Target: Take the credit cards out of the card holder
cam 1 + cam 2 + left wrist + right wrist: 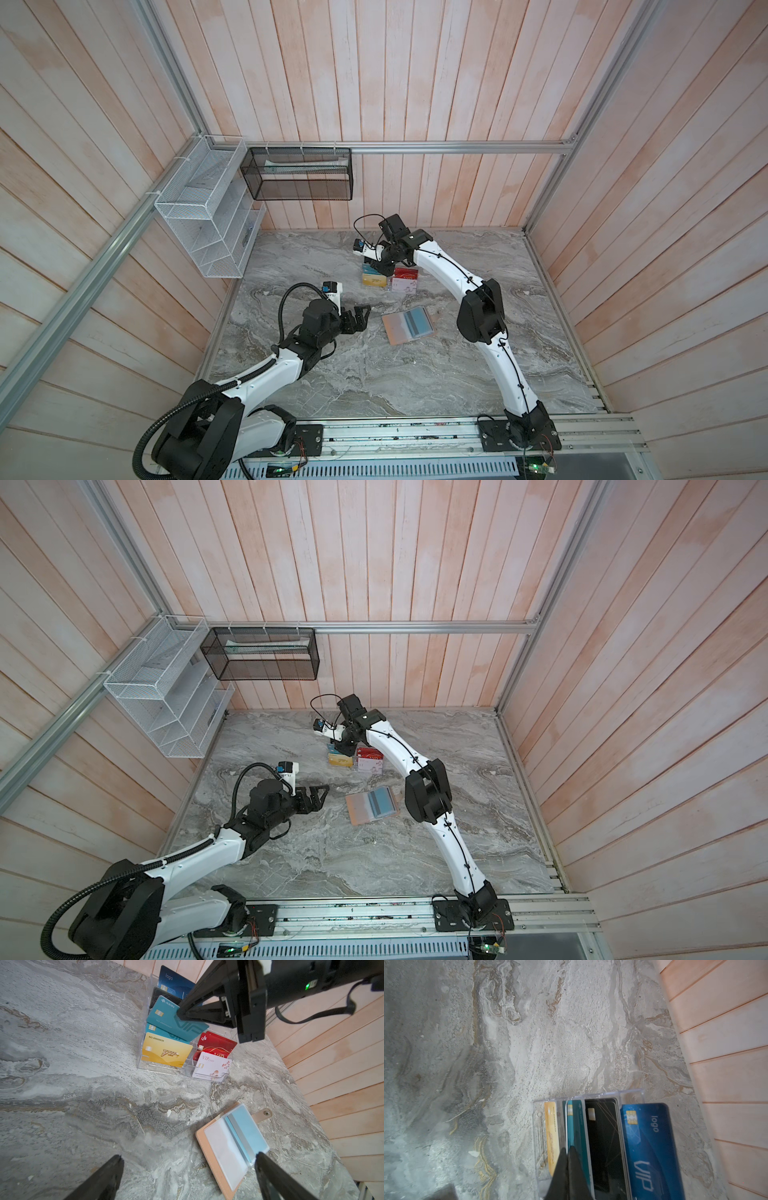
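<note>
My right gripper brings the card down next into the level holding the second teal card (371, 271) (578, 1124) just below, behind the gold card, and releases it.
The tan-pink card holder (400, 334) (358, 812) (209, 1153) lies open on the marble table. A blue-grey credit card (417, 323) (380, 803) (247, 1130) with a darker stripe sits in its right-hand clear sleeve; the left sleeve looks empty. My left gripper (362, 318) (322, 796) (189, 1156) hangs open just left of the holder, touching nothing. Over the clear acrylic stand (390, 286) (164, 1068), my right gripper (380, 270) (343, 750) (179, 1014) (567, 1149) is shut on a teal credit card (166, 1020), held tilted above the stand's tiers.
The stand holds gold (166, 1051), red (216, 1043), white (212, 1066), black (602, 1136) and dark blue (648, 1142) cards, plus a second teal one. The wooden back wall runs close behind it. A white wire basket (203, 208) and a black mesh basket (299, 174) hang on the walls.
</note>
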